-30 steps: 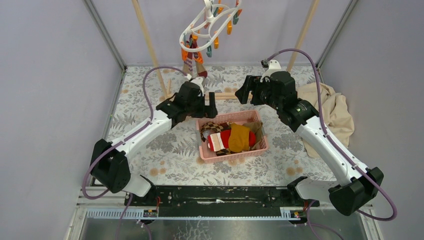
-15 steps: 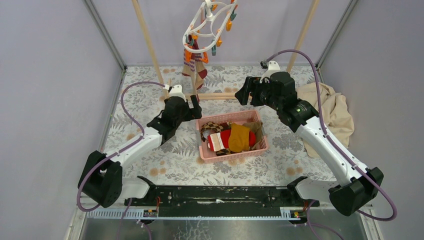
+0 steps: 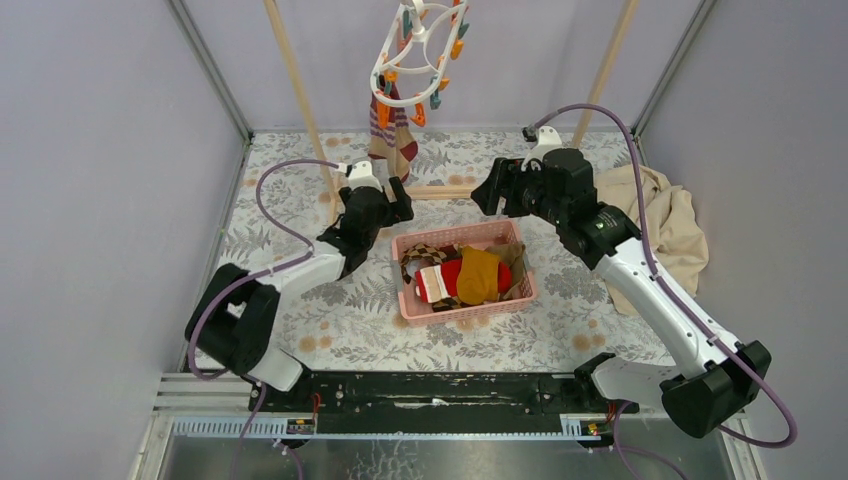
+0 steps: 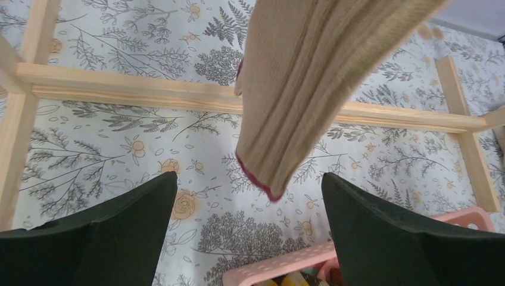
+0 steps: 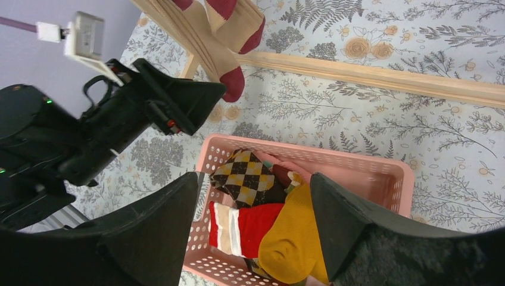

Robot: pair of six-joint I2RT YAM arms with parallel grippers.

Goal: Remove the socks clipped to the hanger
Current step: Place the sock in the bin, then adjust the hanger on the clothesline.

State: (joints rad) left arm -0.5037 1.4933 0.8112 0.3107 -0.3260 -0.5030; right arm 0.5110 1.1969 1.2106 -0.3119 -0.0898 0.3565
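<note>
The dangling beige foot (image 3: 397, 168) (image 4: 268, 167) of the purple-striped sock is hanging just outward of my left gripper's open fingers, so the gripper should move outward onto it next.
The white hanger (image 3: 420, 45) with coloured clips hangs at the top. One pair of maroon-striped socks (image 3: 390, 125) is still clipped to it. My left gripper (image 3: 385, 192) is open just below and in front of them. In the left wrist view the sock's beige, maroon-edged toe (image 4: 298, 101) dangles above the gap of my open left gripper (image 4: 250, 185), apart from both fingers (image 4: 113, 232). My right gripper (image 3: 492, 190) is open and empty above the pink basket (image 5: 357, 164). An argyle sock (image 5: 244, 176), a red one (image 5: 262, 226) and a mustard one (image 5: 292, 250) lie in it.
The wooden rack's posts (image 3: 300, 100) rise behind, and its floor bar (image 4: 149, 89) lies under the hanging socks. The pink basket's rim (image 3: 470, 312) sits mid-table. A beige cloth (image 3: 665, 215) lies at the right. Purple cables loop off both wrists.
My left arm has swung back from the basket's far-left corner toward the hanging socks. The hanger has swung and turned upward. The right arm has barely moved.
</note>
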